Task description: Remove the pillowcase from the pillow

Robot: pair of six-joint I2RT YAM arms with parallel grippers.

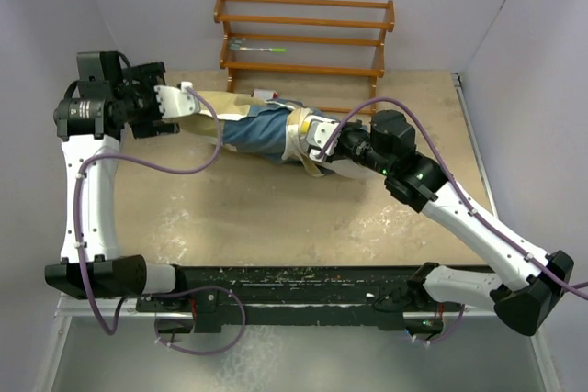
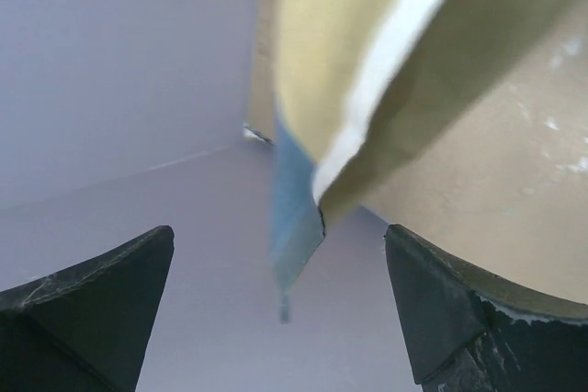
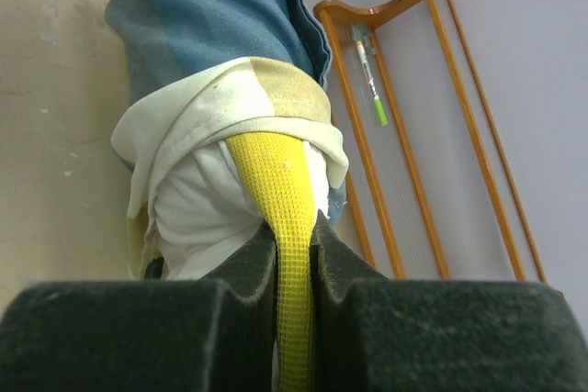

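Observation:
The hanging blue corner of the pillowcase already dangles between my left gripper's wide-open fingers, still unpinched, so I should ease that gripper onto it and close there.
The pillowcase (image 1: 260,128), in blue, tan and white blocks, lies bunched across the table's far middle. Its tan end stretches left toward my left gripper (image 1: 186,98). In the left wrist view that gripper (image 2: 278,231) has its jaws wide apart, and a tan, white and blue corner of the pillowcase (image 2: 367,71) hangs between and beyond them, not pinched. My right gripper (image 1: 317,141) is at the bundle's right end. In the right wrist view it (image 3: 294,227) is shut on the pillow's yellow edge trim (image 3: 271,181). The white pillow (image 3: 197,213) bulges out of the rolled-back pillowcase (image 3: 211,16).
A wooden rack (image 1: 303,39) stands against the back wall just behind the bundle, with a green pen (image 1: 262,46) on one shelf. It also shows in the right wrist view (image 3: 418,135). Lilac walls close in on the left, back and right.

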